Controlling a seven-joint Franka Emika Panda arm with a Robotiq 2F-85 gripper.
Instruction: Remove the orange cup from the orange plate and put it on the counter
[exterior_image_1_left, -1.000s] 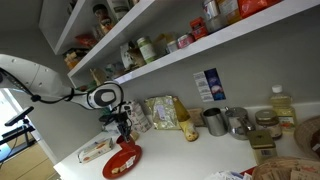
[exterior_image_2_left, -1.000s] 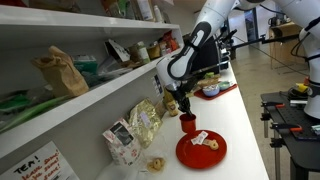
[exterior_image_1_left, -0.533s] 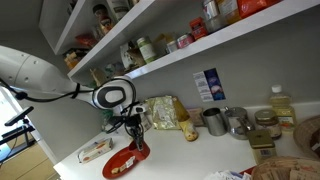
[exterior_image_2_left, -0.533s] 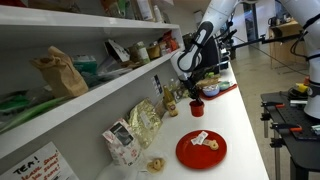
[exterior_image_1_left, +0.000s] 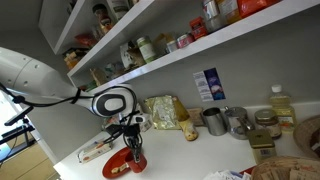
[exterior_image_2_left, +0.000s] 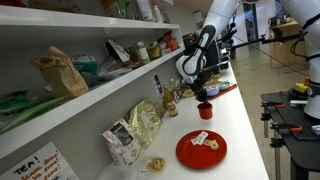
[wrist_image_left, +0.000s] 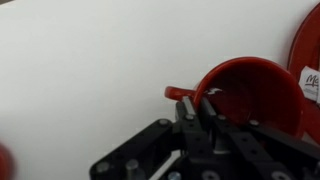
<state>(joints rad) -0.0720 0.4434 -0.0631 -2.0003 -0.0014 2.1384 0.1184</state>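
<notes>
My gripper lowers the cup next, drawing away from the wall, to the bare counter beside the plate. It then releases the cup's rim, since that spot below my gripper lies empty.
My gripper (exterior_image_2_left: 203, 99) is shut on the rim of the orange cup (exterior_image_2_left: 204, 109), a small red-orange cup with a handle. It holds the cup low over the white counter (exterior_image_2_left: 235, 125), apart from the orange plate (exterior_image_2_left: 201, 149); I cannot tell whether the cup touches the counter. In the wrist view the jaws (wrist_image_left: 193, 104) pinch the cup's wall (wrist_image_left: 250, 95) beside its handle, over the counter (wrist_image_left: 80, 60), with the plate's edge (wrist_image_left: 311, 40) at the right. In an exterior view the gripper (exterior_image_1_left: 133, 150) and cup (exterior_image_1_left: 137, 160) stand by the plate (exterior_image_1_left: 119, 165), which holds small food items.
Snack bags (exterior_image_2_left: 143, 122) and a box (exterior_image_1_left: 95, 149) stand along the wall. Grey metal cups (exterior_image_1_left: 215, 121), jars and a woven basket (exterior_image_1_left: 290, 168) are further along the counter. Stocked shelves (exterior_image_1_left: 190, 45) hang overhead. A red-and-blue dish (exterior_image_2_left: 212, 90) lies beyond the cup.
The gripper has carried the cup off the plate, sideways along the counter away from it, and lowered it toward the counter surface.
</notes>
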